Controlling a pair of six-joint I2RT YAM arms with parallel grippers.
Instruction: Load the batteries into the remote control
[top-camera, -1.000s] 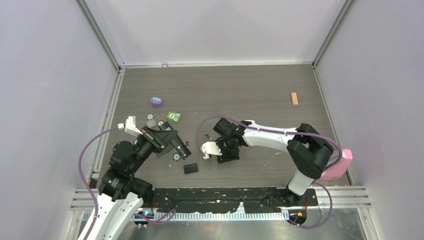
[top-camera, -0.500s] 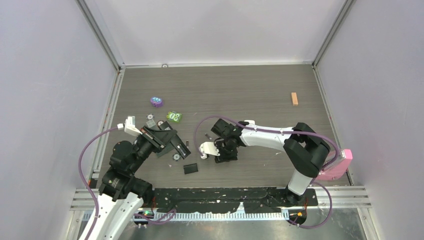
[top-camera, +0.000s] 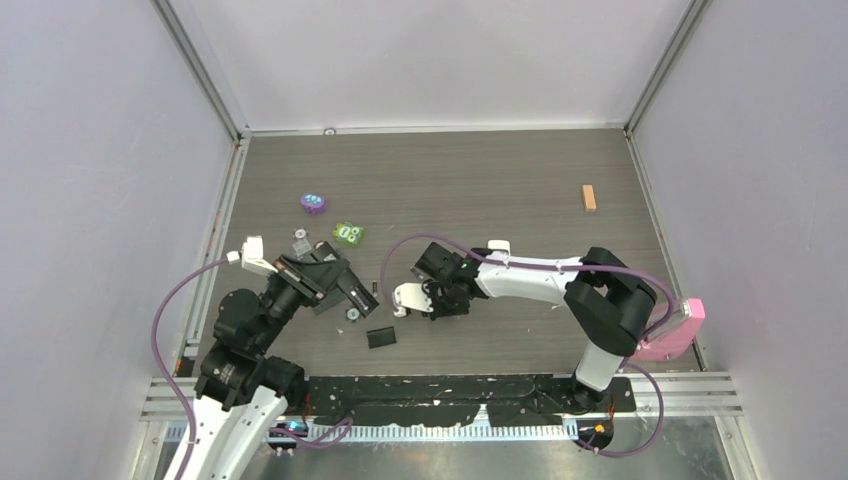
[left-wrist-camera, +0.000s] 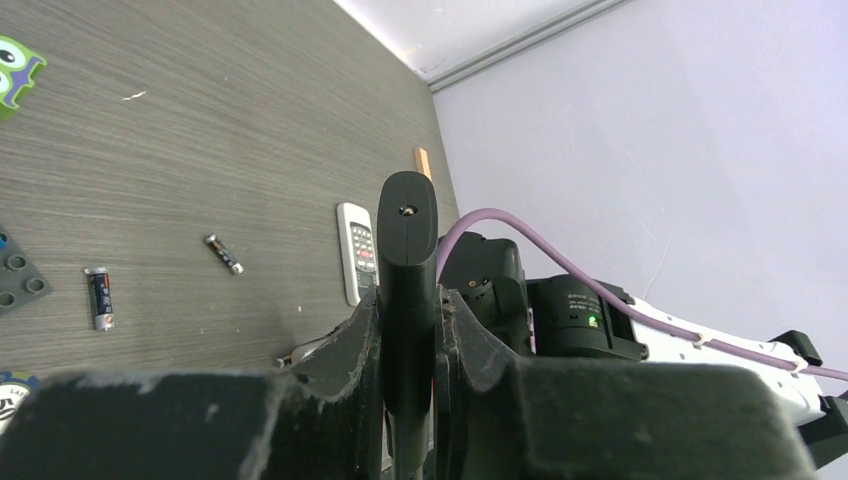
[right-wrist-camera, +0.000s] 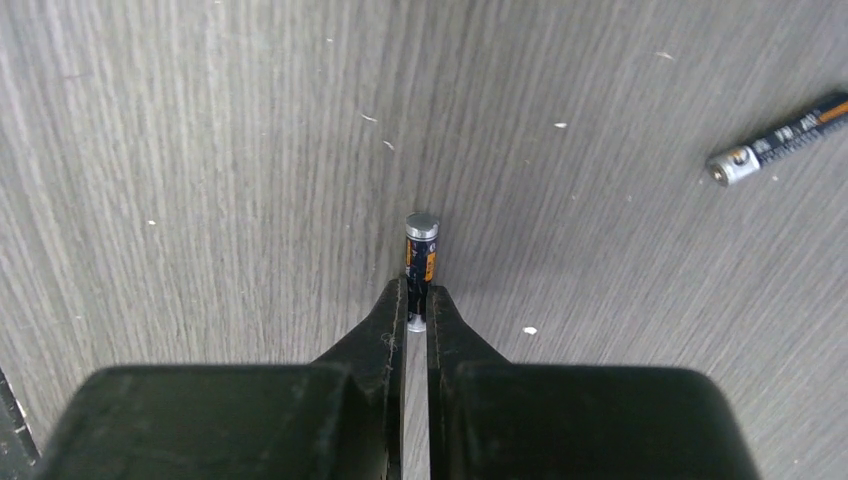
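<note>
My right gripper needs to raise the battery and turn it toward the black remote control (top-camera: 358, 291) to release it inside, as the cover plate lies apart on the table.
My left gripper (left-wrist-camera: 408, 300) is shut on the black remote control (left-wrist-camera: 407, 230), which stands edge-on between the fingers; from above it sits at the left (top-camera: 335, 278). My right gripper (right-wrist-camera: 417, 300) is shut on the lower end of one battery (right-wrist-camera: 421, 250), dark with an orange band, its silvery cap pointing away just above the grey wood table. A second battery (right-wrist-camera: 780, 138) lies loose to the upper right. In the left wrist view two batteries (left-wrist-camera: 224, 254) (left-wrist-camera: 98, 297) rest on the table near a white remote (left-wrist-camera: 357, 250). From above, the right gripper (top-camera: 428, 305) is mid-table.
A black cover plate (top-camera: 381, 338) lies near the front. Small round discs (top-camera: 352, 313), a purple toy (top-camera: 313, 204) and a green toy (top-camera: 348, 233) sit at the left. An orange block (top-camera: 589, 197) is far right, a pink object (top-camera: 680, 330) at the right edge.
My right gripper has slid left and closed on the battery. The left arm has shifted slightly left, still holding the black remote.
</note>
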